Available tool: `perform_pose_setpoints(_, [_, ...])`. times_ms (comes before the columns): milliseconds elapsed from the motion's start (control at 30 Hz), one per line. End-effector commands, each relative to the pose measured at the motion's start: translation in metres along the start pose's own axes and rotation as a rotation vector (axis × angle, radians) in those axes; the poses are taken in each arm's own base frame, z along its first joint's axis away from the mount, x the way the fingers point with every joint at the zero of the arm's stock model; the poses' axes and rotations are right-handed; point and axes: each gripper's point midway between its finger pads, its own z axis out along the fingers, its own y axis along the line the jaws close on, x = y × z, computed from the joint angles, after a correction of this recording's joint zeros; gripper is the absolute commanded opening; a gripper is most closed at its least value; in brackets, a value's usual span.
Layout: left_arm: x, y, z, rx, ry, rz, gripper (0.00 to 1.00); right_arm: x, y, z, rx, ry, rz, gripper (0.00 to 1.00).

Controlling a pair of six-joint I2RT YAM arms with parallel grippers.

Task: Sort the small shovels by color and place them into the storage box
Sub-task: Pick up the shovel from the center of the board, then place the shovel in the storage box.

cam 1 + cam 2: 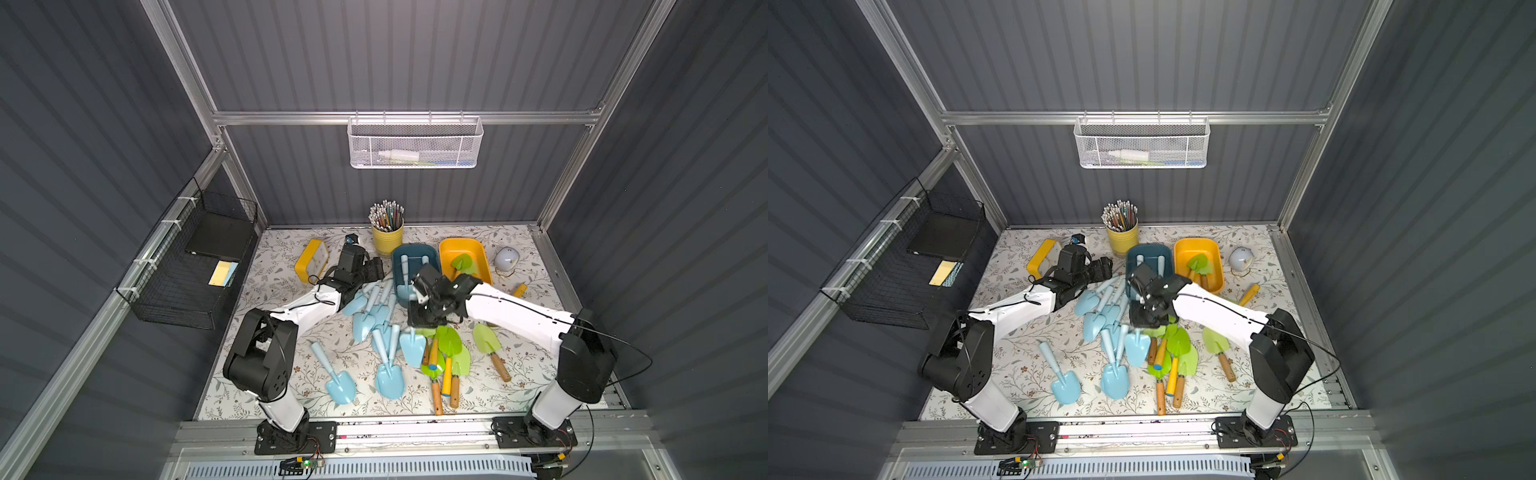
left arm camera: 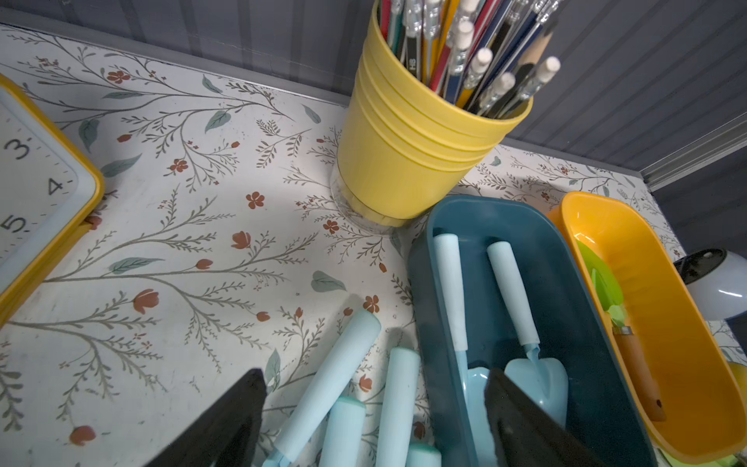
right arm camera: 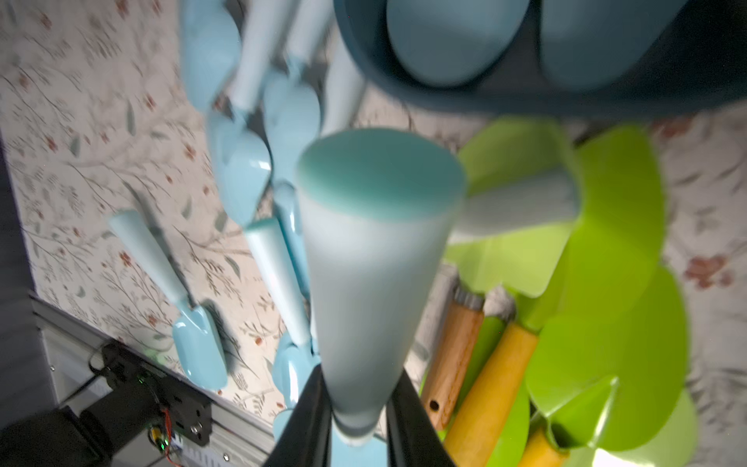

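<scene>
My right gripper carries the shovel outward over the dark teal storage box (image 1: 415,249) (image 3: 530,56) next and releases it where blue ones already lie.
My right gripper (image 3: 357,408) is shut on the handle of a pale blue shovel (image 3: 376,250). In a top view its blade (image 1: 412,348) hangs below the right gripper (image 1: 415,326), near the dark teal storage box (image 1: 415,249). Two blue shovels (image 2: 521,307) lie in that box. An orange box (image 1: 461,243) beside it holds a green shovel (image 1: 463,264). Several blue shovels (image 1: 365,320) and green ones with wooden handles (image 1: 449,340) lie on the mat. My left gripper (image 2: 374,388) stands open above blue handles (image 2: 331,380), left of the teal box.
A yellow pencil cup (image 1: 387,239) stands behind the boxes, a yellow clock (image 1: 311,259) at the back left and a white lamp (image 1: 506,259) at the back right. A black wire basket (image 1: 187,270) hangs on the left wall, a white mesh basket (image 1: 415,143) on the back wall.
</scene>
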Motion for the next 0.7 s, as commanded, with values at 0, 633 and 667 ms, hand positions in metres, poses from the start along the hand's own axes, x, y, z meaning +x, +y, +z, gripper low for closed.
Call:
perform_pose_setpoints(0, [-0.011,-0.012,0.002,0.042,-0.040,-0.021,0.88,-0.065,-0.013,-0.012,0.068,-0.097,-0.080,0.12])
perform_pose_setpoints(633, [-0.022,-0.039,0.007,0.119,-0.036,-0.001,0.89,-0.195,-0.074,0.075,0.127,-0.098,-0.154,0.11])
perform_pose_setpoints(667, [-0.020,-0.040,0.007,0.122,-0.032,0.004,0.89,-0.193,-0.072,0.080,0.109,-0.090,-0.153,0.11])
